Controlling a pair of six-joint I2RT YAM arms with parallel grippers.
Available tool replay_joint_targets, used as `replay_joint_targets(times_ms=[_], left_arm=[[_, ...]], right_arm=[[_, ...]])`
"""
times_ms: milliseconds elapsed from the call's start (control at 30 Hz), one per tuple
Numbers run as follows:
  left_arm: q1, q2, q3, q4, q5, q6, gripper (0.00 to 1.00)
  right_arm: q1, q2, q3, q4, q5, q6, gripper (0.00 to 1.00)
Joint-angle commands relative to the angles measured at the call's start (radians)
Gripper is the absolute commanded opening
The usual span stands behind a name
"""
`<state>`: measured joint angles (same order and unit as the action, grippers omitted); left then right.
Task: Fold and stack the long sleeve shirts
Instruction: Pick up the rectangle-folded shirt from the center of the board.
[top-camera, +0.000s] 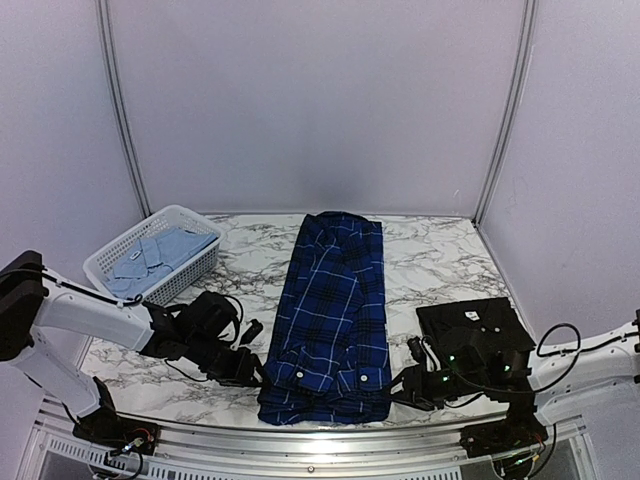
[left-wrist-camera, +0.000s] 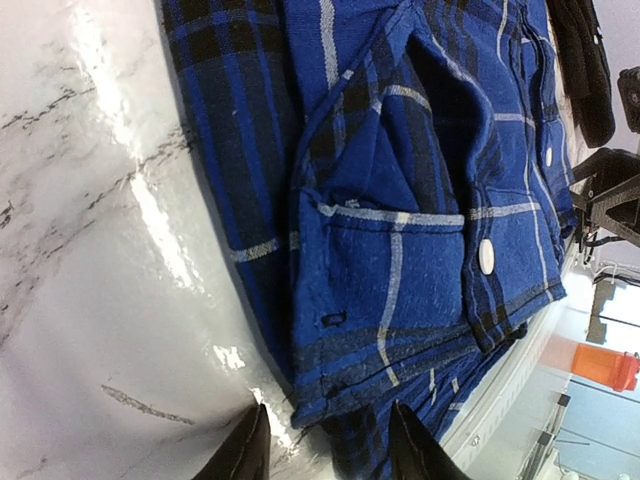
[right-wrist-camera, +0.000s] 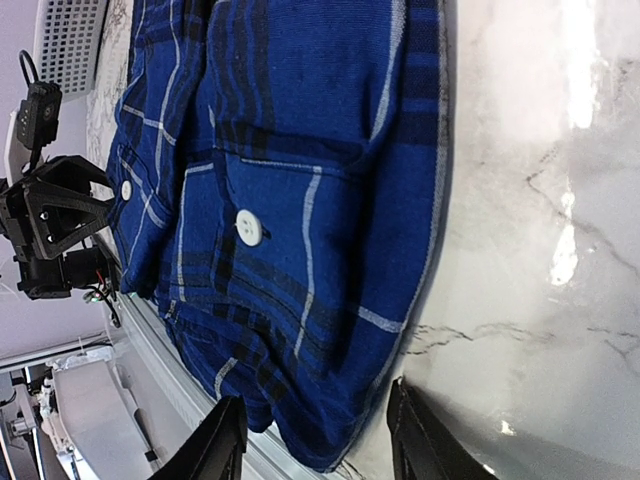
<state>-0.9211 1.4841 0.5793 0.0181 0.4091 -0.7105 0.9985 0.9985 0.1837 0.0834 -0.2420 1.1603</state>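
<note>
The left gripper will next go toward the buttoned cuff, and then it will close over the plaid shirt's side edge (top-camera: 268, 384) (left-wrist-camera: 318, 403).
The blue-and-navy plaid shirt (top-camera: 333, 310) lies in a long folded strip down the middle of the marble table, cuffs with white buttons at its near end. My left gripper (top-camera: 256, 372) is open at the shirt's near left corner (left-wrist-camera: 330, 400), jaws on either side of the hem. My right gripper (top-camera: 400, 385) is open at the near right corner (right-wrist-camera: 330, 420). The black shirt (top-camera: 475, 325) lies folded at the right. The pale blue shirt (top-camera: 160, 252) sits in the white basket (top-camera: 105, 262).
The table's near metal edge (top-camera: 320, 435) runs just below the shirt's hem. Booth walls close the back and sides. The right arm's cables (top-camera: 560, 345) loop beside the black shirt.
</note>
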Motion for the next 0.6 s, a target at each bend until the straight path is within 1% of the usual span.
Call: replay_joint_targets(times_ms=[0, 200, 467, 567], left_arm=[[0.004, 0.031, 0.018, -0.058, -0.006, 0.016, 0.43], [-0.003, 0.085, 0.035, -0.035, 0.026, 0.005, 0.44], [-0.02, 0.097, 0.043, 0.005, 0.05, -0.044, 0.31], [-0.019, 0.095, 0.044, 0.02, 0.06, -0.045, 0.27]], right_arm=[[-0.009, 0.024, 0.017, -0.017, 0.026, 0.009, 0.49], [-0.011, 0.038, 0.017, 0.033, 0.037, -0.015, 0.49], [-0.011, 0.03, 0.022, 0.077, 0.06, -0.032, 0.49], [-0.011, 0.034, 0.018, 0.093, 0.069, -0.029, 0.49]])
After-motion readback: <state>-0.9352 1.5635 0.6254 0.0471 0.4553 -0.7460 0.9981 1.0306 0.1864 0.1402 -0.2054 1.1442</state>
